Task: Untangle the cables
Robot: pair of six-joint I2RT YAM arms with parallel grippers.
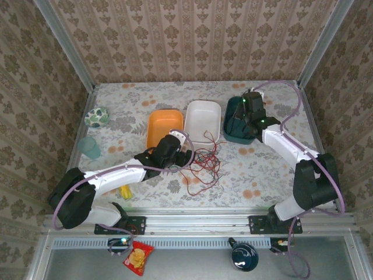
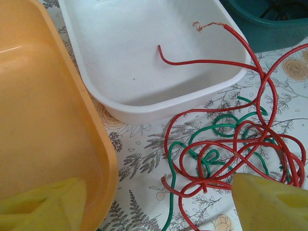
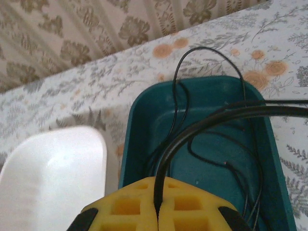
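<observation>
My right gripper holds the black cable and will next go down toward the loops nearest the white bin (image 3: 156, 155) and release the cable, as more black loops lie in the teal bin (image 3: 139, 110).
A red cable (image 2: 219, 62) and a green cable (image 2: 211, 130) lie tangled in loops on the flowered table (image 1: 245, 169), just in front of the white bin (image 2: 144, 103). Two red ends rest inside that bin. My left gripper (image 2: 156, 195) is open low over the tangle's near left edge, its yellow fingers (image 2: 269, 202) on either side, holding nothing. From above, the red pile (image 1: 204, 164) sits right of the left gripper (image 1: 185, 153). My right gripper (image 3: 156, 209) is shut on a black cable (image 3: 207, 120) over the teal bin (image 3: 139, 110), where more black loops lie.
An orange bin (image 1: 163, 125), the white bin (image 1: 204, 119) and the teal bin (image 1: 230, 108) stand in a row at mid-table. A teal cup (image 1: 90, 147) and a patterned green ball (image 1: 96, 116) sit at the left. A small yellow object (image 1: 125, 191) lies under the left arm.
</observation>
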